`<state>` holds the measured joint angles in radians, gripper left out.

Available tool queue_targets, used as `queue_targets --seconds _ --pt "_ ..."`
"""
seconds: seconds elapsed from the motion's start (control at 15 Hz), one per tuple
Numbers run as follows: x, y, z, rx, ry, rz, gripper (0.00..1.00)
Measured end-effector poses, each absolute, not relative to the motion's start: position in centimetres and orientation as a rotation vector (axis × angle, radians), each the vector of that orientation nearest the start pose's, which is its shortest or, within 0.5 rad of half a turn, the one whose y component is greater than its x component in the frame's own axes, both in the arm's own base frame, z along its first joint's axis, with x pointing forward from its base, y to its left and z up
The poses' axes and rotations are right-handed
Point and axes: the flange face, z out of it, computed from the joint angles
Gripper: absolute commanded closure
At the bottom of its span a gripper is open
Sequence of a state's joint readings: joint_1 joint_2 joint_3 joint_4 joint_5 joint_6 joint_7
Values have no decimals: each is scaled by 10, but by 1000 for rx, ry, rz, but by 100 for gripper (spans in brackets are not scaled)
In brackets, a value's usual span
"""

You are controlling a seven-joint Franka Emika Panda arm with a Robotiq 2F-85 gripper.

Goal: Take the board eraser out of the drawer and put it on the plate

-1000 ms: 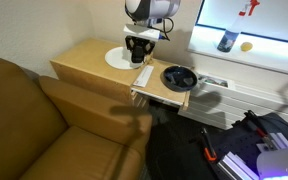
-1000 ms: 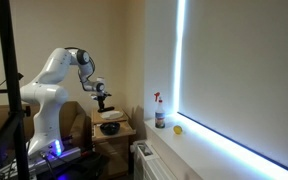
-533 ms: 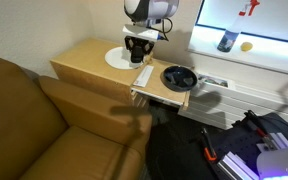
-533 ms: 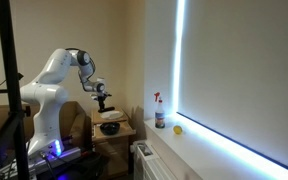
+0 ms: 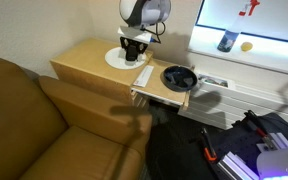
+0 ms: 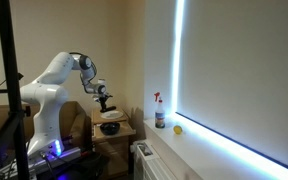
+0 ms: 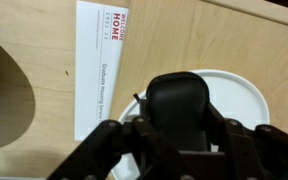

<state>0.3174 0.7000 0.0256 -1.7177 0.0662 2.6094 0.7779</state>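
Observation:
The gripper comes down toward the plate's middle (image 5: 124,59) next and releases the eraser inside the plate's rim. The plate's middle lies below my gripper and farther from the leaflet.
My gripper (image 5: 133,53) hangs over the white plate (image 5: 113,60) on the pale wooden cabinet top. In the wrist view the gripper (image 7: 180,128) is shut on the black board eraser (image 7: 178,100), which sits between the fingers just above the plate (image 7: 242,93). The open drawer (image 5: 152,95) sticks out at the cabinet's front. It carries a round black dish (image 5: 177,77) and a white leaflet (image 5: 143,76). The other exterior view shows the gripper (image 6: 104,103) above the cabinet; the eraser is too small to make out there.
A brown sofa (image 5: 44,120) stands against the cabinet. The leaflet (image 7: 101,60) lies beside the plate. A yellow object (image 5: 247,46) sits on the window sill, with a spray bottle (image 6: 160,113). Dark bags (image 5: 199,150) lie on the floor.
The gripper, with the eraser in it, has shifted a little from the drawer side towards the middle of the plate.

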Motion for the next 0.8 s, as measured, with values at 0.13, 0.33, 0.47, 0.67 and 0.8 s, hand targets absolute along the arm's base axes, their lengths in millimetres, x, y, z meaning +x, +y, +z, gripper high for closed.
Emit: queue_targets --seconds 0.13,0.33,0.47,0.67,0.8 --pt "652 230 201 -2883 734 -223 46" --pt "652 230 201 -2882 734 -224 71" --pt "655 231 197 -2883 730 -224 71" --pt "669 236 188 -2872 704 -253 71" --pt "679 239 179 -2865 695 -262 71"
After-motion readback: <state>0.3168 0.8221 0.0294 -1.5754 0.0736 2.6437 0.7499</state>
